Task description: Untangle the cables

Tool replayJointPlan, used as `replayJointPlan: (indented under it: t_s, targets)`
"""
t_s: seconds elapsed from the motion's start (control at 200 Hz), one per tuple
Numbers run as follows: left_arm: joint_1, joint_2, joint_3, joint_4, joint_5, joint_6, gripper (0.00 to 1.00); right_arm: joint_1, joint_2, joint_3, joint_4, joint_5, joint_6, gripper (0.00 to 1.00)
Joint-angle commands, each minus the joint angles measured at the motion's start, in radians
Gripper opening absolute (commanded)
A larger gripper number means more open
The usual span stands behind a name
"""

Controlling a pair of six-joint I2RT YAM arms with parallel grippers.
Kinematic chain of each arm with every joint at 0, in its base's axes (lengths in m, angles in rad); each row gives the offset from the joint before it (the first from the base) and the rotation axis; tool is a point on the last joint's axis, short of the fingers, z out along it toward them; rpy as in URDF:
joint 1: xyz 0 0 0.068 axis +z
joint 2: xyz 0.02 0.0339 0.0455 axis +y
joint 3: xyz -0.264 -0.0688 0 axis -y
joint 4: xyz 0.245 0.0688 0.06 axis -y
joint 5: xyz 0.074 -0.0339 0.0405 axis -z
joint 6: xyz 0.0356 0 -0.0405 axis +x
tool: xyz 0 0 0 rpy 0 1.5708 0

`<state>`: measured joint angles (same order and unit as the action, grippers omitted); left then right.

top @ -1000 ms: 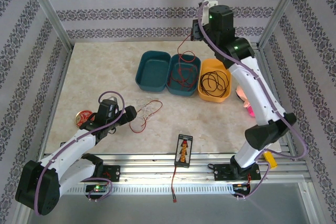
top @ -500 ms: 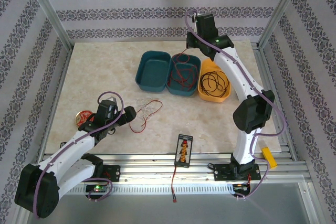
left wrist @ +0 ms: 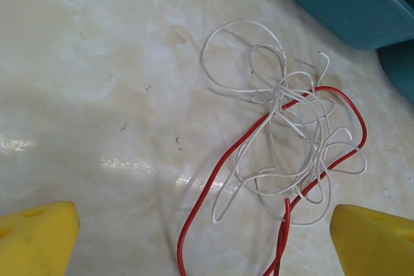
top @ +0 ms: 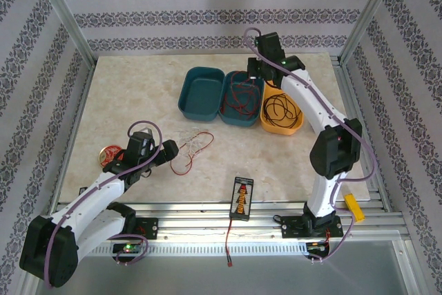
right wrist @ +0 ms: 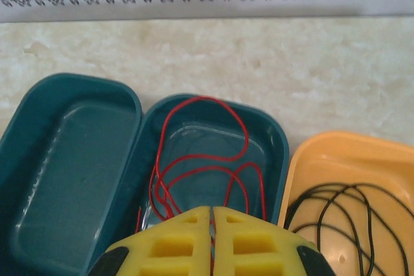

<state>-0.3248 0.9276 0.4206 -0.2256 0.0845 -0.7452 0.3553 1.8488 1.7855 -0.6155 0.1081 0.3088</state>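
Note:
My right gripper will tilt down and pull back over the near half of the teal tray, which lies back from it. There it will let go of the piece of cable onto its coil.
A whitish cable (left wrist: 278, 114) lies in a loose tangle on the marble table, with a red cable (left wrist: 213, 179) looped through it. My left gripper (left wrist: 206, 240) hovers open just short of this tangle (top: 195, 144); in the top view the gripper (top: 173, 148) sits left of it. Another red cable (right wrist: 200, 159) lies coiled in the right teal tray (top: 243, 124). My right gripper (right wrist: 211, 224) is shut on a strand of that coil, well above the tray's far end (top: 254, 72). A black cable (top: 280, 107) rests in the orange tray (top: 284, 130).
The left teal tray (top: 200, 91) has nothing in it. A small black device (top: 241, 198) with a red lead lies at the table's front edge. A round tin (top: 110, 155) sits beside the left arm. Frame posts stand at the corners.
My right gripper has come down from high above the trays toward the teal tray, lowering the red strand into it. The left arm has not moved.

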Motion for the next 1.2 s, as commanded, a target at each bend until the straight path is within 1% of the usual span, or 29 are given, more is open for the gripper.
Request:
replayJointPlan:
  t_s: [0.0,0.16,0.45,0.625,0.794,1.034,1.194]
  targets:
    - [0.015,0.004,-0.013,-0.008,-0.008,0.003,0.99,-0.001,-0.082,-0.061,0.015,-0.036,0.056,0.00]
    - [0.016,0.013,-0.010,-0.003,-0.002,0.003,0.99,0.018,-0.127,-0.126,0.008,-0.053,0.073,0.00]
    - [0.017,0.025,-0.008,0.012,0.008,0.002,0.99,0.059,-0.201,-0.177,-0.012,-0.015,0.073,0.00]
    - [0.018,0.032,-0.007,0.016,0.011,0.003,0.99,0.062,-0.203,-0.194,-0.021,-0.007,0.075,0.00]
    - [0.017,0.035,-0.010,0.022,0.016,0.000,0.99,0.055,-0.133,-0.174,-0.032,-0.017,0.069,0.00]
    - [0.017,0.018,-0.020,0.010,0.018,-0.005,0.99,0.032,0.049,-0.073,-0.086,-0.090,0.073,0.00]
    - [0.018,0.007,-0.026,0.004,0.018,-0.005,0.99,0.027,0.157,-0.002,-0.118,-0.093,0.059,0.00]
